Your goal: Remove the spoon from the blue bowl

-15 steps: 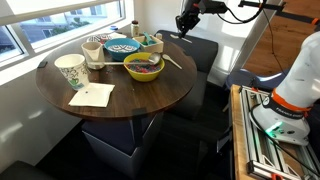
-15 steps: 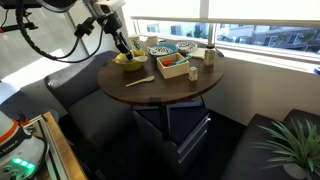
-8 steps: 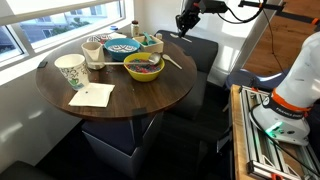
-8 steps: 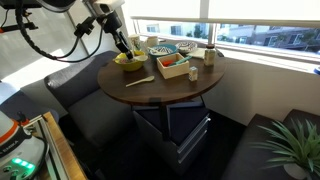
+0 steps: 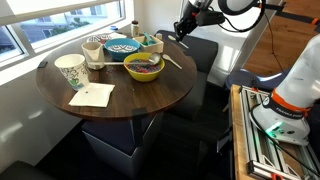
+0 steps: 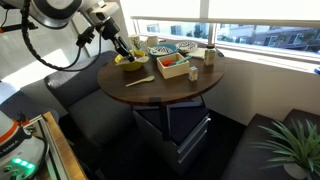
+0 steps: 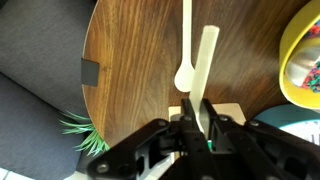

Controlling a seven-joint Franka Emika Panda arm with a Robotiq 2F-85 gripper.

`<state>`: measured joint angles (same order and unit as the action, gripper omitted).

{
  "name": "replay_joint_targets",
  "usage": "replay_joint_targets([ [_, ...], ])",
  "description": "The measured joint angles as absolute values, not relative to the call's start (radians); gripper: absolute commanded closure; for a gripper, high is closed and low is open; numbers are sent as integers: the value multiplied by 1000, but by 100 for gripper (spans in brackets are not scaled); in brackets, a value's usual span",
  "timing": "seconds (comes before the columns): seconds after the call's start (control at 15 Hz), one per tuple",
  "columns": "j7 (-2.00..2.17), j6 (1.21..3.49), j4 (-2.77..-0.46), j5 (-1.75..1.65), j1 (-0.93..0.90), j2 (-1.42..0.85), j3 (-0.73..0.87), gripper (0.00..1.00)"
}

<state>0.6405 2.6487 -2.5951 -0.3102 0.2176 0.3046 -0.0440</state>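
The robot's gripper will next lower the pale spoon onto the tabletop beside the wooden spoon, clear of the bowls, and let go of it, since that spot below the gripper is bare.
My gripper (image 7: 198, 112) is shut on the handle of a pale spoon (image 7: 205, 60), which sticks out past the jaws above the round wooden table. In both exterior views the gripper (image 5: 180, 30) (image 6: 122, 47) hangs over the table's edge, beside the yellow-green bowl (image 5: 143, 67) (image 6: 128, 62). The blue bowl (image 5: 120, 46) (image 6: 162, 49) stands farther in on the table, apart from the gripper. A second, wooden spoon (image 7: 185, 45) lies flat on the table (image 5: 172, 62), right under the held spoon.
A wooden box (image 5: 150, 43) (image 6: 175, 66) stands next to the bowls. A patterned cup (image 5: 70, 70) and a paper napkin (image 5: 92, 95) are on the table's other side. Dark seats surround the table (image 5: 130, 105). A window sill runs behind it.
The arm has shifted a little and the gripper has dropped slightly toward the table edge, still shut on the spoon. Nothing on the table has moved.
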Motion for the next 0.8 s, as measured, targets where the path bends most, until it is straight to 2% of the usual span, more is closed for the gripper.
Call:
replay_joint_targets([
  [0.8,1108,2768,-2673,-830,405,221,-220,97],
])
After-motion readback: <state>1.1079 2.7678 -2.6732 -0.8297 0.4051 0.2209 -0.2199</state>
